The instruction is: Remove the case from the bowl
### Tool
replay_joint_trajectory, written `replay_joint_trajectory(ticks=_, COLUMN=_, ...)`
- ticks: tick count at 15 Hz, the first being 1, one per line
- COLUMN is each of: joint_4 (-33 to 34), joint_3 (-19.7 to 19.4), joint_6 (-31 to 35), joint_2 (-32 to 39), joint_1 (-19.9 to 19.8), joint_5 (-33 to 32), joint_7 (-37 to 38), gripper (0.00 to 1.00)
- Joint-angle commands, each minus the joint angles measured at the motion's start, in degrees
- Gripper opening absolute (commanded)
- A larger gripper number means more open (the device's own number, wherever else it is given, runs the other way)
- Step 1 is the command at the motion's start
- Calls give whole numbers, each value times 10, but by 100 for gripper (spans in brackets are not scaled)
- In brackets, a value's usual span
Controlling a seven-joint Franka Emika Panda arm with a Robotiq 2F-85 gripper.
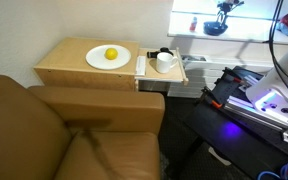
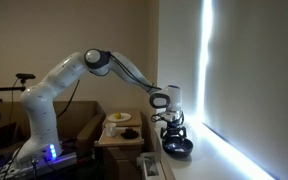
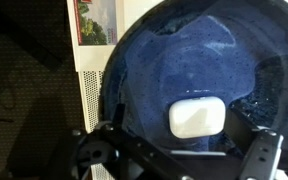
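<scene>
My gripper is above the case with its fingers open. It will turn slightly as it goes down into the dark-blue bowl [image 2: 177, 148] next, then close across the short ends of the case.
In the wrist view the dark-blue bowl [image 3: 184, 60] fills most of the frame. A small white rounded case [image 3: 196, 117] lies inside it near the bottom. My gripper [image 3: 184, 145] is open, directly above the bowl. Its two black fingers hang apart above the case without touching it. In both exterior views the bowl [image 2: 177, 148] [image 1: 215, 28] stands on a white window ledge, and the gripper [image 2: 172, 126] [image 1: 224, 10] hangs just over it.
A wooden side table [image 1: 69, 68] holds a white plate [image 1: 96, 60] with a yellow fruit [image 1: 111, 54] and a white mug [image 1: 165, 62]. A brown couch [image 1: 54, 130] is in front. A picture card [image 3: 96, 20] lies beside the bowl.
</scene>
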Motion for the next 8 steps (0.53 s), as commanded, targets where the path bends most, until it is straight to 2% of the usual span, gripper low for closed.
replay_joint_trajectory(ticks=1, joint_4=28, joint_3=2, joint_6=29, joint_2=33, joint_1=-7, joint_5=1, joint_7=56, gripper=100)
replay_joint_trajectory(ticks=6, joint_4=44, joint_3=-5, joint_6=58, joint_2=61, joint_1=-3, joint_5=-11, joint_7=123, gripper=100)
replay_joint_trajectory(ticks=8, joint_4=52, joint_3=-5, joint_6=50, joint_2=72, joint_1=-5, joint_5=-18, joint_7=141, gripper=100)
